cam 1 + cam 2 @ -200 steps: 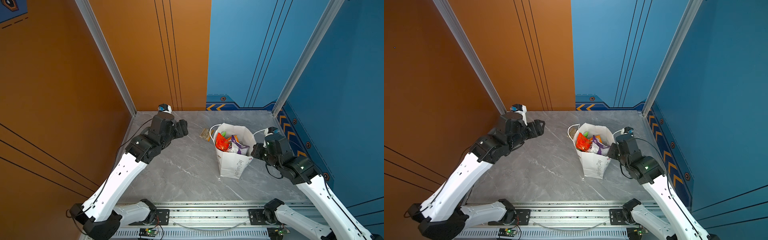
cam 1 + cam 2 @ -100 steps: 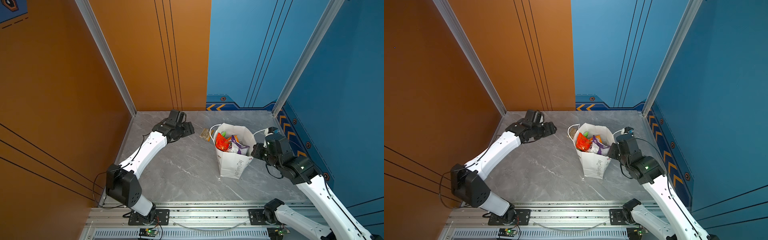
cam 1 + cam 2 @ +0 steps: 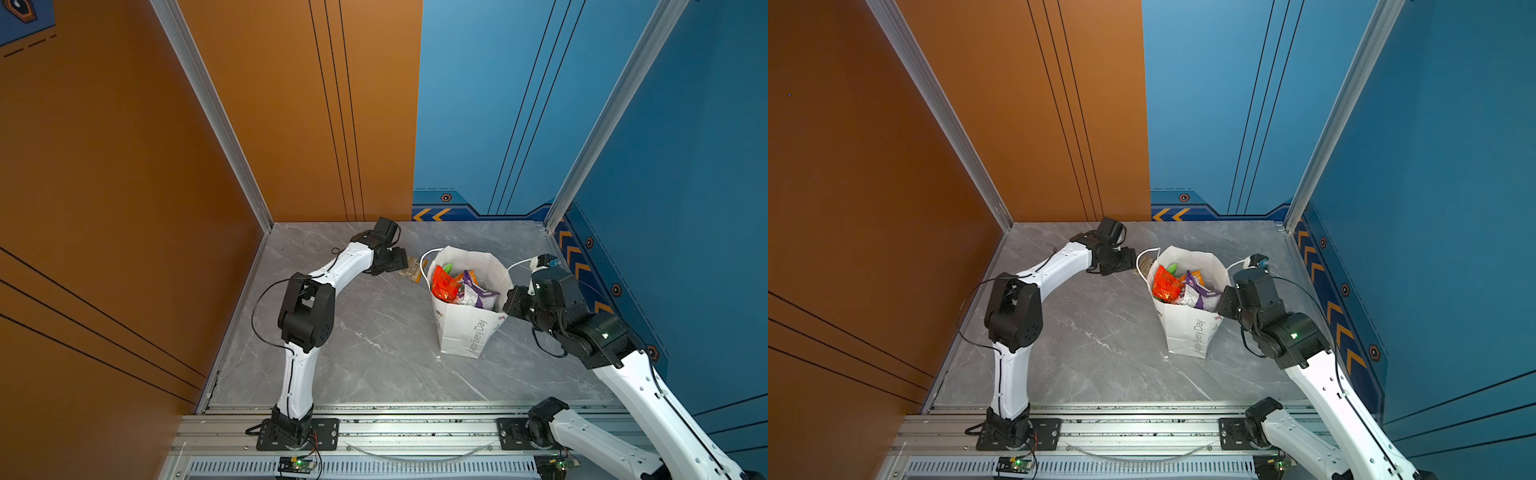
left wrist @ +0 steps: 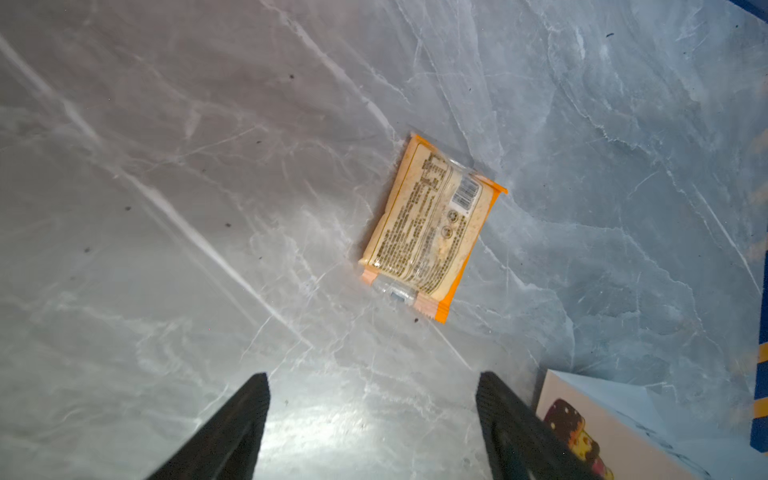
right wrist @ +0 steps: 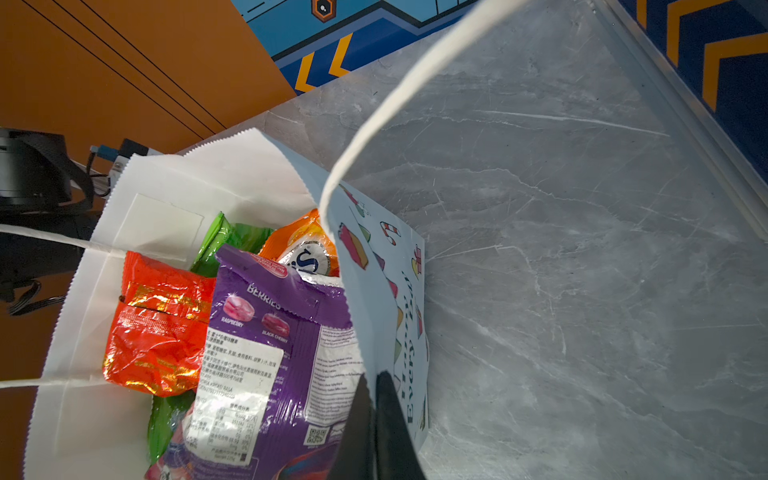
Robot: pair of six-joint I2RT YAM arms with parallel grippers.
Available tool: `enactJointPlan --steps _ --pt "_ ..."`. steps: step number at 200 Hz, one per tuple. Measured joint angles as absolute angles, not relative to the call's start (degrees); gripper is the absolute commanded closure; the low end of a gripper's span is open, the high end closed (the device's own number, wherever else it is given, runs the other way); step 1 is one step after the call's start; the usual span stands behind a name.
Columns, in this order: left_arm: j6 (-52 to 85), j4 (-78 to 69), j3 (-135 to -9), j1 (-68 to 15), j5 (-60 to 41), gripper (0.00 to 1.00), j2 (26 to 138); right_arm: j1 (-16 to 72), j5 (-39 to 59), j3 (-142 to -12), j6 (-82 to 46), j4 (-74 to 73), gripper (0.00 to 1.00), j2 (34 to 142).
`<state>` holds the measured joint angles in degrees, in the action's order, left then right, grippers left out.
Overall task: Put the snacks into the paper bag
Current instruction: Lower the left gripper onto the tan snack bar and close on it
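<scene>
Still outside the bag, the small orange packet lies below and ahead, so next my left gripper will reach down and forward to close on its near corner (image 3: 404,273) (image 4: 370,260).
The white paper bag (image 3: 469,332) (image 3: 1192,332) stands upright in both top views, its mouth open. Inside it lie an orange-red packet (image 5: 153,328), a purple packet (image 5: 266,332), a green packet (image 5: 216,241) and an orange FOX'S bag (image 5: 299,241). A small orange packet (image 4: 432,232) (image 3: 411,269) lies flat on the table just left of the bag. My left gripper (image 4: 372,376) (image 3: 395,264) hovers open beside this packet, nothing between its fingers. My right gripper (image 5: 372,376) (image 3: 509,301) is shut on the bag's right-hand wall at the rim.
The grey marble table (image 3: 374,340) is boxed in by an orange wall (image 3: 124,208) on the left, a half-orange, half-blue wall behind and a blue wall on the right. The bag's white cord handles (image 5: 395,104) arch above its rim. An aluminium rail (image 3: 415,432) runs along the front.
My left arm has dropped from a raised pose and reached right, bringing its open gripper low beside the small orange packet. The right gripper and the bag have stayed put.
</scene>
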<state>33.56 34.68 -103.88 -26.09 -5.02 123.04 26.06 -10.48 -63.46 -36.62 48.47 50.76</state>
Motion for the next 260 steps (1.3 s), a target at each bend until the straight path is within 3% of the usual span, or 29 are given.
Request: enactJointPlan --steps 94,148,184,208,235,260 --pt "32.6 40.8 -118.9 -26.9 -5.0 0.32 138.2 25.0 -10.2 -63.1 -35.8 48.4 1.0 50.8" --pt "33.6 41.8 -124.7 -27.2 -5.5 0.55 142.4 24.4 -10.0 -62.9 -35.8 48.4 1.0 50.8" --pt "34.0 41.5 -126.1 -27.4 -5.6 0.82 143.8 24.0 -9.5 -62.9 -35.7 48.4 1.0 50.7" --pt "34.5 41.6 -126.1 -27.6 -5.4 0.92 143.9 23.9 -9.1 -62.9 -35.7 48.4 1.0 50.5" --pt "34.4 41.5 -125.9 -27.8 -4.8 1.0 143.9 23.9 -9.0 -62.9 -35.7 48.4 1.0 50.3" --pt "34.5 40.3 -124.2 -27.9 -4.3 1.0 142.9 23.9 -9.0 -62.8 -35.7 48.5 1.0 50.0"
